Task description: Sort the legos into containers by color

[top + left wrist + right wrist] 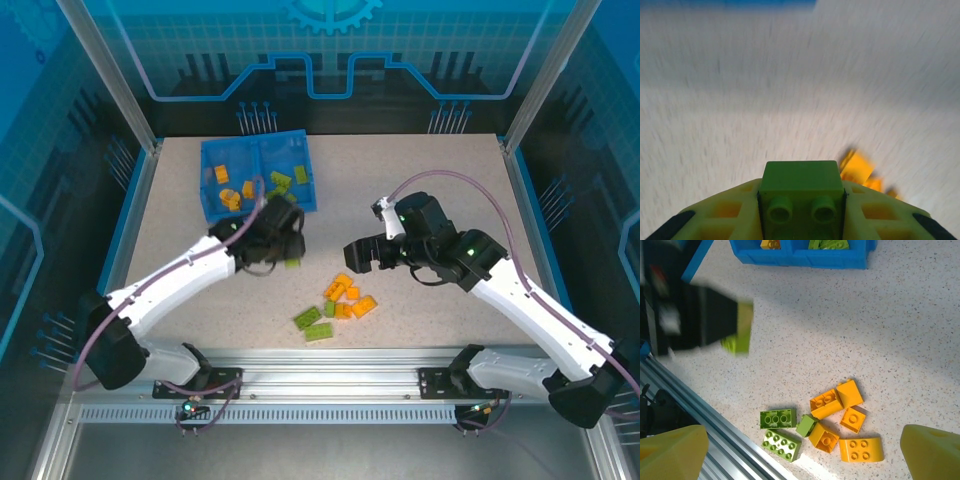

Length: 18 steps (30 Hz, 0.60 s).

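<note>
My left gripper reaches outward over the tray's front side next and lets go of the lego inside the container of matching green legos.
A lime green lego [801,177] sits studs-toward-camera between the yellow fingers of my left gripper [801,220], which is shut on it. From above, that gripper [283,250] hangs over the table just below the blue tray [225,152] with the green lego [292,263] in it. The tray's left container holds orange legos [230,195] and the right one green legos [285,180]. A loose pile of orange and green legos [340,300] lies on the table. My right gripper [362,256] hovers open above that pile [826,404], nothing between its fingers.
The tray's front wall [800,259] shows at the top of the right wrist view. An aluminium rail [330,385] runs along the near table edge, close to the green legos [782,444]. Blue enclosure walls stand at the sides and back.
</note>
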Tool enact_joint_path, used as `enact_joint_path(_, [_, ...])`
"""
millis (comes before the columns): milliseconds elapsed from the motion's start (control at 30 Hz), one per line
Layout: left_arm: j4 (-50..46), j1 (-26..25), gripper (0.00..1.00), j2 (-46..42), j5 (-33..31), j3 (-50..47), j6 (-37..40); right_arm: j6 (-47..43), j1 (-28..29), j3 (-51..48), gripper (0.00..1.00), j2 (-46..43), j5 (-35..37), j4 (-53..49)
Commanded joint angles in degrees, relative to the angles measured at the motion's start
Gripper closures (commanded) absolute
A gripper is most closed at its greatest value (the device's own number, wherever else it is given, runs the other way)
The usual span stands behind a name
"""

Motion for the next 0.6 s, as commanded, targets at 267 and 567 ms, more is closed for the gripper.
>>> enact_joint_path(267, [1.7, 12.0, 0.76, 29.5, -15.5, 30.0, 16.0, 1.7, -0.2, 0.1, 0.00, -3.4, 1.4, -0.6])
enact_joint_path(567, [1.7, 16.4, 0.67, 47.4, -10.5, 43.5, 17.0, 2.7, 0.0, -1.1, 0.00, -6.3, 2.1, -1.8])
